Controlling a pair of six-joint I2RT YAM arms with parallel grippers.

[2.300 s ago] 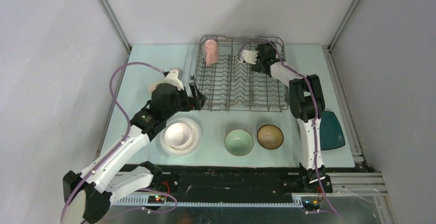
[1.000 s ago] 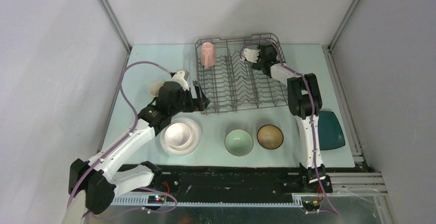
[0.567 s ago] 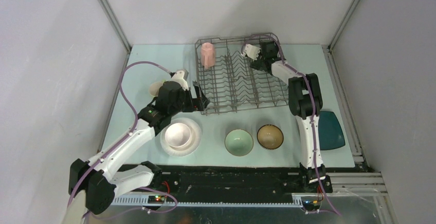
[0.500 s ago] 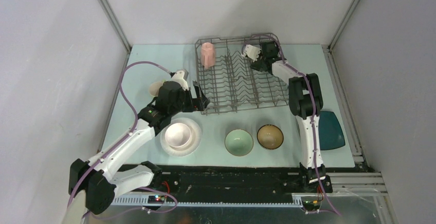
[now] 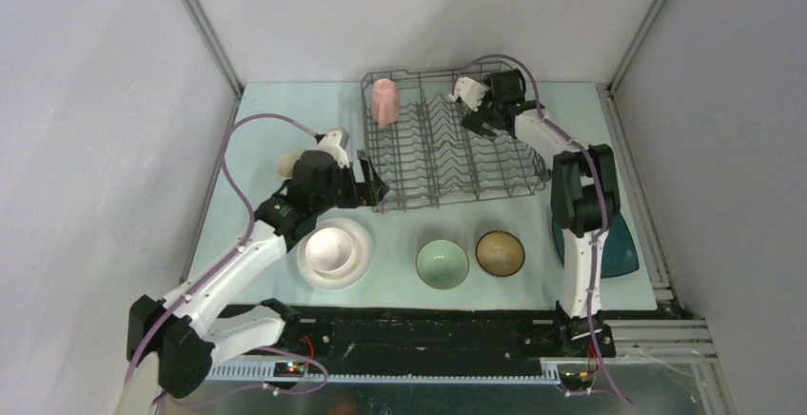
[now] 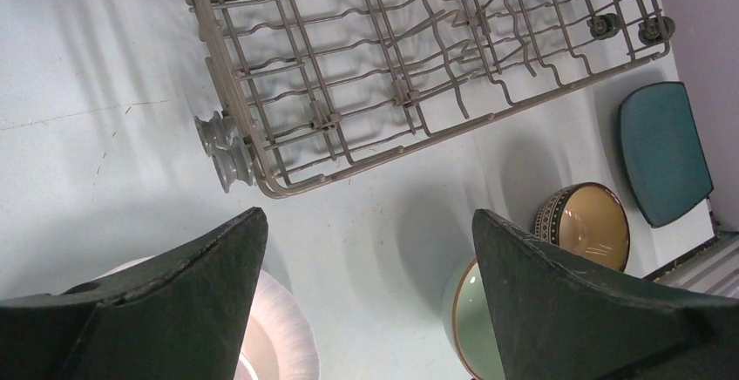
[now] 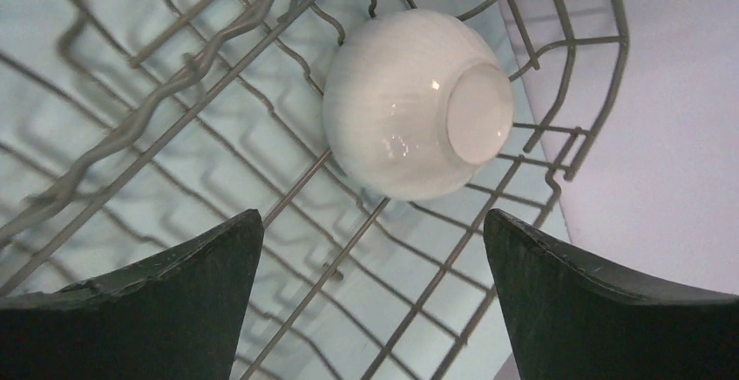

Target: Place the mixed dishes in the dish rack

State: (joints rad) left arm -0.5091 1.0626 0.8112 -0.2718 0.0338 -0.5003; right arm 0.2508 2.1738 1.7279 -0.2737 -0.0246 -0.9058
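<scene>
The brown bowl is still outside the rack, so the robot's right gripper needs to come back from the rack (image 5: 433, 163) next and lower onto the brown bowl's rim (image 5: 522, 258) facing the teal plate.
The dish rack (image 5: 433, 163) stands at the back of the table. A pink mug (image 5: 384, 99) sits in its back left corner. A white bowl (image 7: 418, 101) lies upside down on the rack's wires in a corner. My right gripper (image 5: 479, 115) (image 7: 371, 213) hovers over it, open and empty. My left gripper (image 5: 371, 187) (image 6: 368, 214) is open by the rack's front left corner (image 6: 261, 179), holding nothing. A pale pink bowl (image 5: 330, 247) rests on the white plate (image 5: 306, 270). The pale green bowl (image 5: 442, 263), brown bowl (image 5: 500, 252) and teal plate (image 5: 623, 244) lie along the front.
A pale rounded dish (image 5: 288, 161) shows partly behind my left arm. Grey walls close in the table on three sides, the back one just behind the rack. The right arm's upright link (image 5: 580, 196) crosses over the teal plate, partly hiding it.
My right gripper's jaws have widened and it has drawn up and to the right, its elbow swinging right. Earlier the rack shifted slightly left. The left arm has held still for the last second.
</scene>
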